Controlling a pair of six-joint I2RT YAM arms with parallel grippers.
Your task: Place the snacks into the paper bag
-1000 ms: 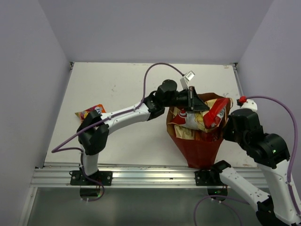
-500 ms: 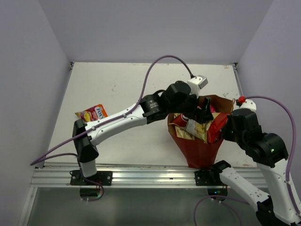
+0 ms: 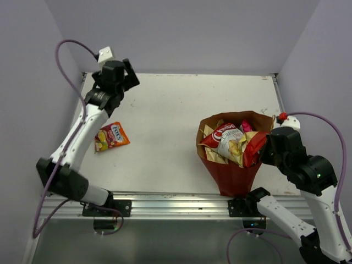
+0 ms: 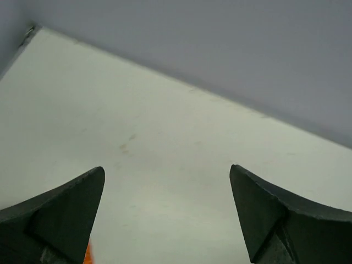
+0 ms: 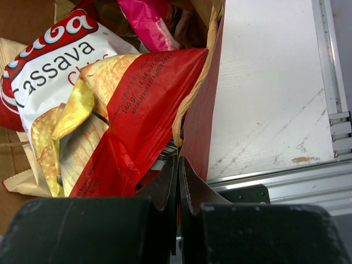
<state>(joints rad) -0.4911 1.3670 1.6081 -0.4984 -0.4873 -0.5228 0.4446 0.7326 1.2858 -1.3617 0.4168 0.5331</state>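
The small red-yellow packet lies flat outside the bag (image 3: 234, 175), so I will move my left gripper down and back, with its fingers open, onto the packet's middle (image 3: 113, 136).
The reddish-brown paper bag (image 3: 234, 175) stands open at the near right of the table. Inside it are a red-and-white cassava packet (image 3: 226, 137), a magenta packet (image 3: 246, 127) and tan packets. My right gripper (image 3: 266, 146) is shut on the bag's right rim; the right wrist view shows its closed fingers (image 5: 178, 159) pinching the bag wall (image 5: 199, 129) beside the red-and-white packet (image 5: 55, 71). A small red-yellow packet (image 3: 111, 136) lies flat on the table at the left. My left gripper (image 3: 131, 76) hangs open and empty above the far left corner (image 4: 166, 169).
Grey walls close the table (image 3: 165, 121) in on the left, back and right. An aluminium rail (image 3: 165, 204) runs along the near edge. A purple cable (image 3: 69, 52) arcs above the left arm.
My left arm swung from over the bag to the far left corner. Its gripper opened and left the red-and-white packet in the bag. The right arm has held still.
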